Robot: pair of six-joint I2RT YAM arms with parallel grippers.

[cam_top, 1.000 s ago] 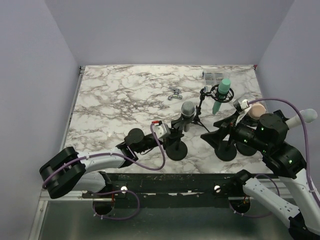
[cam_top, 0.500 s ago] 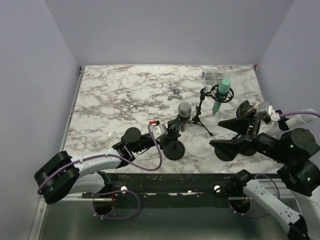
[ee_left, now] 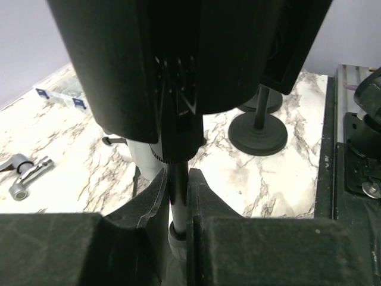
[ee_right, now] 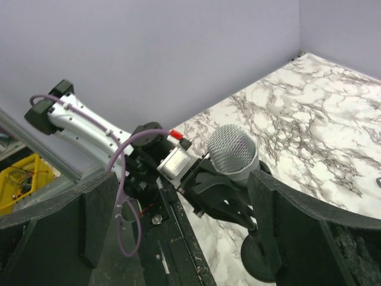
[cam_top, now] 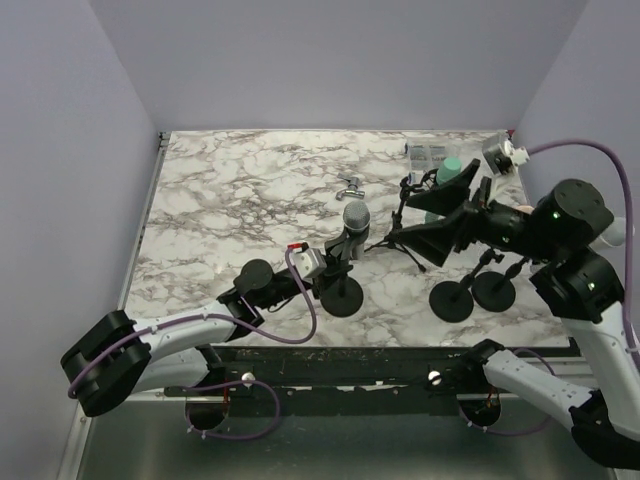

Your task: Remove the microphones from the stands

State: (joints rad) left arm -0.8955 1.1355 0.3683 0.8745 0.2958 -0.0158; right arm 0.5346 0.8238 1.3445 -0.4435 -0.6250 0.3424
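Note:
The left gripper shifts the pole to the left in the top view next, together with its round base, and releases it, since the tabletop there is clear.
The microphone has a grey mesh head and sits tilted in the black clip of its stand, which has a round base. My left gripper is shut on the stand's thin pole just under the clip. My right gripper hangs open to the right of the microphone and above the table. In the right wrist view its fingers are spread wide, with the mesh head between and beyond them, untouched.
A green microphone on a tripod stands at the back right, close under my right gripper. Two more round stand bases are at the front right. A metal fitting and a clear plastic box with blue latches lie further back.
My right arm has swung up from the front right and turned toward the microphone, staying open. The left gripper and the stand have shifted slightly left.

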